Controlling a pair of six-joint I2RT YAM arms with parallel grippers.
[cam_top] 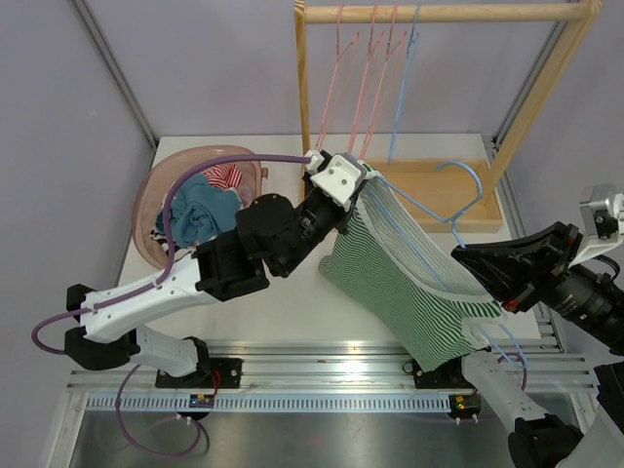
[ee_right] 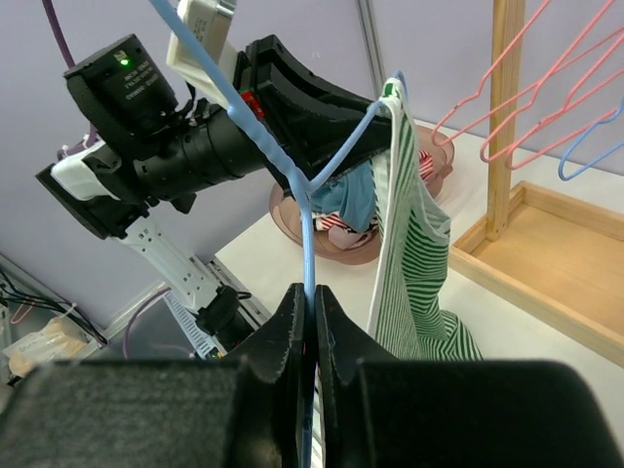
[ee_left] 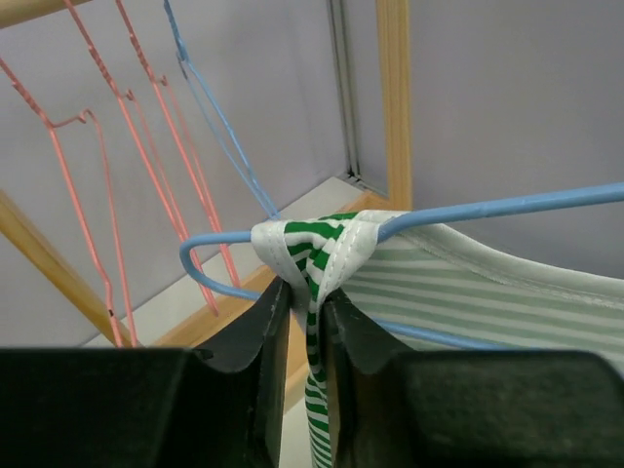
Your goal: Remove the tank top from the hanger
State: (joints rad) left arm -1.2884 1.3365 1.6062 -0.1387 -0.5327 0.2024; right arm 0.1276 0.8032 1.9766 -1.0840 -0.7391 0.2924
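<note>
The rack's free bar beside its blue hanger is outward of my right gripper, so I should move the held hanger outward, hook it there and let go.
The green-and-white striped tank top (cam_top: 400, 273) hangs on a blue wire hanger (cam_top: 458, 210) held above the table. My left gripper (cam_top: 353, 190) is shut on the top's shoulder strap (ee_left: 317, 255) where it wraps the hanger's end. My right gripper (cam_top: 466, 265) is shut on the hanger's blue wire (ee_right: 308, 253); the top (ee_right: 414, 263) hangs to the right of it in the right wrist view. The hanger's hook (cam_top: 466, 175) points toward the rack.
A wooden rack (cam_top: 448, 15) with several pink hangers (cam_top: 363, 68) and a blue one (cam_top: 405, 83) stands at the back over a wooden tray (cam_top: 444, 195). A pink basket (cam_top: 156, 200) with clothes sits at the left.
</note>
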